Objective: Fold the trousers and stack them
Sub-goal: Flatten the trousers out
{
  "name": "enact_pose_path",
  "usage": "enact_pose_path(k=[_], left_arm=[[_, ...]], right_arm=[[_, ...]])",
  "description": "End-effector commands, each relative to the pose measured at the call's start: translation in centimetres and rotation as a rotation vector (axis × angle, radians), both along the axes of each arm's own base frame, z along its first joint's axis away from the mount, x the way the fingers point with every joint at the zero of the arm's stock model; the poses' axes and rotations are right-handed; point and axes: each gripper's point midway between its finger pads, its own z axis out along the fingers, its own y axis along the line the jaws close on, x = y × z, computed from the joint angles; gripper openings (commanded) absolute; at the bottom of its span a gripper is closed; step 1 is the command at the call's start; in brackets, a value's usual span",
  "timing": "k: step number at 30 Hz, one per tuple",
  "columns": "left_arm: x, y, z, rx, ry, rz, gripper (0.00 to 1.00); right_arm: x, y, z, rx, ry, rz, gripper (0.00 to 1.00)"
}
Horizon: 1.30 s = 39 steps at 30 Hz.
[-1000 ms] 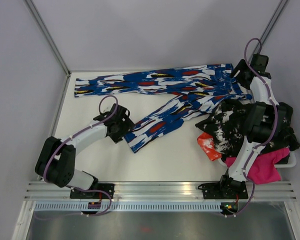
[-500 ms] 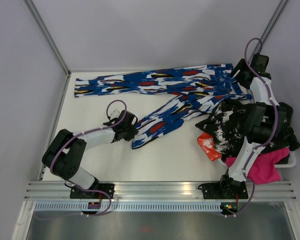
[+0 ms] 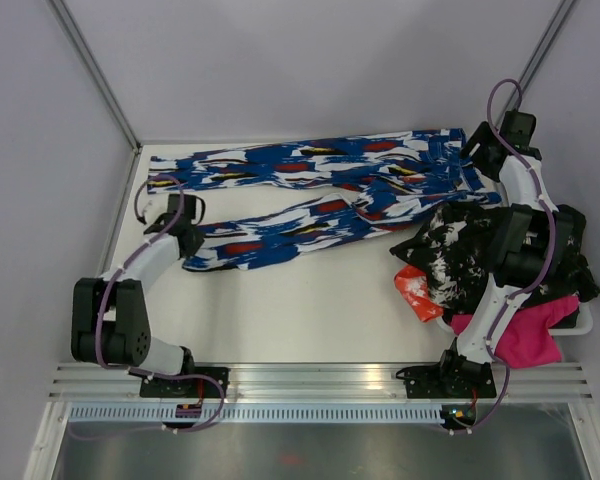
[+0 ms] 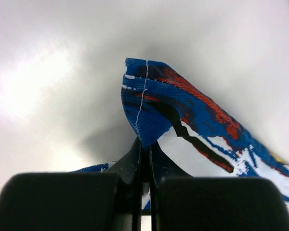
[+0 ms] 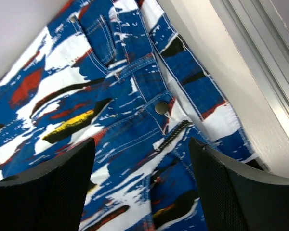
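The back leg's cuff (image 3: 157, 180) lies outward, to the left in the top view; the held cuff of the nearer leg falls short, so my left gripper should next pull it beside that cuff and release.
The trousers (image 3: 310, 190), royal blue with white, red, black and yellow splashes, lie spread over the back half of the table. One leg runs along the back edge and the other lies just in front of it. My left gripper (image 3: 187, 238) is shut on the cuff of the nearer leg. In the left wrist view a fold of the blue fabric (image 4: 149, 106) rises from between the shut fingertips of the left gripper (image 4: 145, 144). My right gripper (image 3: 480, 152) hovers open above the trousers' waistband (image 5: 135, 96). Its fingers (image 5: 43, 192) stand either side of the fly button (image 5: 160, 107).
A heap of other clothes sits at the right: a black-and-white garment (image 3: 455, 250), an orange piece (image 3: 417, 290) and a pink one (image 3: 525, 338). Grey walls close the left, back and right. An aluminium rail (image 3: 320, 380) runs along the near edge.
My left gripper closed on the nearer leg's cuff and pulled it left, so that leg now lies almost parallel to the back one. The right arm has not moved.
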Motion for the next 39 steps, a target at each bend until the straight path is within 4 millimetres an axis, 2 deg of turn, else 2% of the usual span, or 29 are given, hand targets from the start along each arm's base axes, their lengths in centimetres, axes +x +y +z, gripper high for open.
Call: enact_pose_path(k=[1, 2, 4, 8, 9, 10, 12, 13, 15, 16, 22, 25, 26, 28, 29, 30, 32, 33, 35, 36, 38, 39], left_arm=[[2.2, 5.6, 6.4, 0.249, -0.046, -0.055, 0.02], [2.2, 6.2, 6.6, 0.270, -0.028, -0.055, 0.02], [1.8, 9.0, 7.0, 0.325, 0.017, 0.002, 0.02], [1.6, 12.8, 6.6, 0.322, 0.044, 0.091, 0.02], [1.4, 14.3, 6.5, 0.318, 0.051, 0.133, 0.02], [1.8, 15.1, 6.9, 0.324, 0.047, 0.142, 0.02], [2.3, 16.4, 6.5, 0.337, 0.071, 0.162, 0.02], [3.1, 16.9, 7.3, 0.353, 0.056, 0.163, 0.02], [3.8, 17.8, 7.0, 0.360, 0.068, 0.180, 0.02], [4.6, 18.3, 7.8, 0.366, 0.051, 0.185, 0.02], [7.3, 20.4, 9.3, 0.417, 0.071, 0.181, 0.02], [9.0, 20.2, 9.6, 0.428, 0.051, 0.089, 0.02], [10.4, 19.7, 9.7, 0.409, 0.003, 0.036, 0.03], [11.5, 19.1, 9.8, 0.422, -0.016, -0.063, 0.10], [12.5, 18.4, 9.7, 0.398, -0.049, -0.114, 0.14], [13.1, 18.0, 9.9, 0.402, -0.060, -0.163, 0.27], [13.9, 16.5, 9.4, 0.348, -0.070, -0.249, 0.42], [14.3, 16.3, 10.1, 0.344, -0.083, -0.261, 0.44], [14.3, 15.7, 10.0, 0.312, -0.089, -0.274, 0.55], [14.4, 15.4, 10.5, 0.304, -0.110, -0.280, 0.69], [14.8, 14.3, 11.5, 0.277, -0.160, -0.324, 0.78], [14.8, 14.0, 11.6, 0.274, -0.164, -0.338, 0.79]], right_arm=[[-0.9, -0.3, 1.7, -0.045, -0.012, -0.005, 0.84], [-1.0, -0.2, 1.6, -0.042, -0.009, 0.000, 0.84], [-1.1, 0.1, 1.0, -0.032, 0.005, 0.015, 0.84], [-1.2, 0.5, -0.4, -0.014, 0.034, 0.041, 0.83], [-1.2, 0.8, -1.0, 0.000, 0.046, 0.053, 0.83], [-1.2, 0.9, -1.3, 0.002, 0.051, 0.060, 0.82], [-1.2, 0.8, -1.9, 0.004, 0.069, 0.060, 0.82], [-1.3, 0.8, -2.2, 0.004, 0.077, 0.058, 0.82], [-1.2, 0.6, -2.4, 0.000, 0.092, 0.051, 0.82], [-1.5, 0.7, -3.3, 0.009, 0.122, 0.053, 0.82], [-1.6, 1.5, -5.3, 0.072, 0.168, 0.062, 0.77], [-1.1, 2.1, -5.3, 0.094, 0.165, 0.086, 0.70], [-1.0, 2.4, -5.1, 0.095, 0.162, 0.095, 0.70], [-0.3, 3.5, -4.4, 0.080, 0.146, 0.127, 0.70], [0.3, 4.8, -3.7, 0.060, 0.134, 0.154, 0.71], [0.5, 5.5, -3.5, 0.049, 0.137, 0.168, 0.72], [0.7, 7.3, -3.4, 0.006, 0.153, 0.196, 0.75], [0.1, 7.0, -4.1, -0.029, 0.193, 0.157, 0.75], [-1.0, 6.7, -5.0, -0.018, 0.242, 0.067, 0.76], [-2.8, 5.4, -5.8, -0.039, 0.297, -0.021, 0.77], [-4.3, 4.2, -6.0, -0.011, 0.286, -0.096, 0.77], [-4.7, 3.7, -5.7, -0.013, 0.271, -0.105, 0.77]])
